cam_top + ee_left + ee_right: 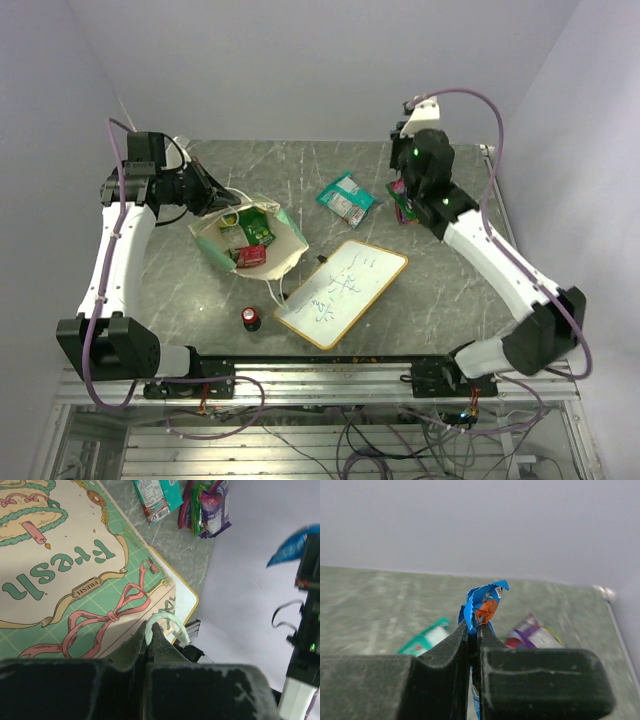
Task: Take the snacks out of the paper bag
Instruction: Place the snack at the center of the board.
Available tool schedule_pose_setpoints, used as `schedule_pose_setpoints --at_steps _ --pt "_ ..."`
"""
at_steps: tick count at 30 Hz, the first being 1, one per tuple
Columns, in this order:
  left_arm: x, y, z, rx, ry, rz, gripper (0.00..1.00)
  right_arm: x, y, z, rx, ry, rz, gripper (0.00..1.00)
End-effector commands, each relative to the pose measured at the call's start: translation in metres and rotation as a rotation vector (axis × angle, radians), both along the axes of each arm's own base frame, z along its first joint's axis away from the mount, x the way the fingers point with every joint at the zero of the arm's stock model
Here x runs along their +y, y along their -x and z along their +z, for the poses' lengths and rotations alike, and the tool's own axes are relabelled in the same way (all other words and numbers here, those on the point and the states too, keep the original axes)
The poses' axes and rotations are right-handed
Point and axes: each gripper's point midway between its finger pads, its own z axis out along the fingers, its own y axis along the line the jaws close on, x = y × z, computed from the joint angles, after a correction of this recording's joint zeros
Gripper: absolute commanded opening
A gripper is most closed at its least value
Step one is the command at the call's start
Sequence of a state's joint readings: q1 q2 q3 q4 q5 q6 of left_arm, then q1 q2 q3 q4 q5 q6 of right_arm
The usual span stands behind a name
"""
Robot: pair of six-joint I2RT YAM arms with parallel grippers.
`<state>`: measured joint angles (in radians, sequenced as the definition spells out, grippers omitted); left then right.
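Observation:
The right gripper will next tip downward to lower the blue packet and let it go over the purple multicoloured packet point(403, 205), because that one is already lying out of the bag.
The green paper bag point(285, 232) stands upright left of centre, mouth up, with a green packet point(256, 229) and a pink-red one point(250, 255) inside. My left gripper point(150, 630) is shut on the bag's pale string handle point(172, 620), at the bag's far-left edge point(222, 197). My right gripper point(474, 625) is raised at the back right and shut on a blue snack packet point(485, 602). Below and beyond it, a green-and-white packet point(345, 198) and a purple multicoloured packet point(403, 205) lie on the table.
A wood-framed whiteboard point(340, 293) with writing lies near the front, right of the bag. A small red-capped black cylinder point(250, 318) stands close to the front edge. White walls close in at the back and on both sides.

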<state>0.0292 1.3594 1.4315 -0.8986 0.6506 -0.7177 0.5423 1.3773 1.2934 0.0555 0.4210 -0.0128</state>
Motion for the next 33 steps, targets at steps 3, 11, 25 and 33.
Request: schedule_pose_setpoints --at_steps 3,11,25,33 --pt "-0.016 0.015 -0.006 -0.017 0.109 -0.054 0.07 -0.094 -0.049 -0.091 0.357 0.004 -0.34 0.0" --pt "-0.017 0.027 -0.001 -0.055 0.082 -0.049 0.07 -0.131 -0.092 -0.157 0.549 -0.009 -0.446 0.0" --pt "0.011 -0.006 0.037 -0.137 -0.057 0.066 0.07 -0.135 -0.102 -0.185 0.644 0.041 -0.386 0.77" --pt "0.062 -0.047 0.07 -0.193 -0.195 0.192 0.07 -0.083 -0.066 -0.109 0.538 0.028 -0.19 1.0"
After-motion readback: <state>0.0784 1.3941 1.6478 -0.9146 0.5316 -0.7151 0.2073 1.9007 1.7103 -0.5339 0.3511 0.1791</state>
